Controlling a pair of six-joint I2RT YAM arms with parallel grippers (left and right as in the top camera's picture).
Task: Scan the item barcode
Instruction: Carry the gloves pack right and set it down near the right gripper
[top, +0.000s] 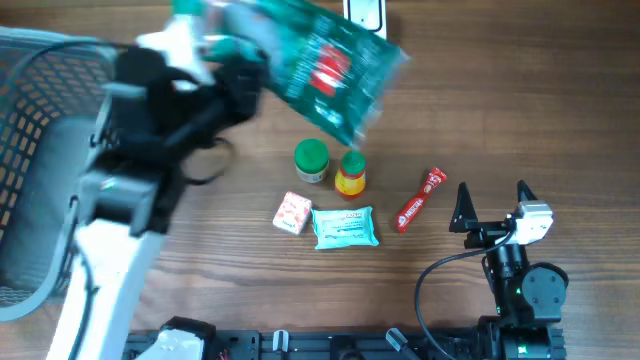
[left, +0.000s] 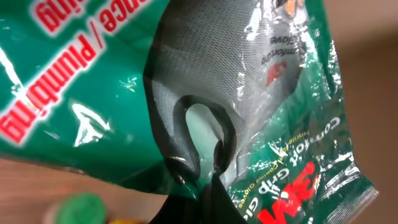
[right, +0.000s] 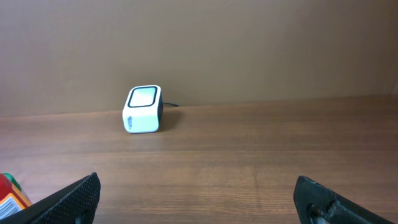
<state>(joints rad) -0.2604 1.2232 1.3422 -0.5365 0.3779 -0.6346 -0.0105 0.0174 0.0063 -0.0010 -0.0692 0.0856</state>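
Note:
My left gripper is to swing across to its right in the overhead view and down, then release the package on the clear tabletop (top: 456, 172) beside the red tube.
A green glossy package of grey work gloves (top: 330, 68) hangs tilted in the air over the back of the table, its upper edge close to the white barcode scanner (top: 365, 12). My left gripper (top: 238, 85) is shut on the package's left edge. In the left wrist view the package (left: 93, 93) fills the frame, and the left gripper (left: 208, 186) pinches it at the bottom. No barcode shows on the visible face. My right gripper (top: 492, 195) rests open and empty at the right front. Its wrist view looks past the right gripper (right: 199, 199) at the scanner (right: 142, 109).
On the table lie a green-capped jar (top: 311, 160), a small yellow bottle (top: 350, 175), a red tube (top: 421, 198), a pink-and-white box (top: 292, 212) and a teal packet (top: 345, 227). A plastic basket (top: 40, 150) stands at the left edge.

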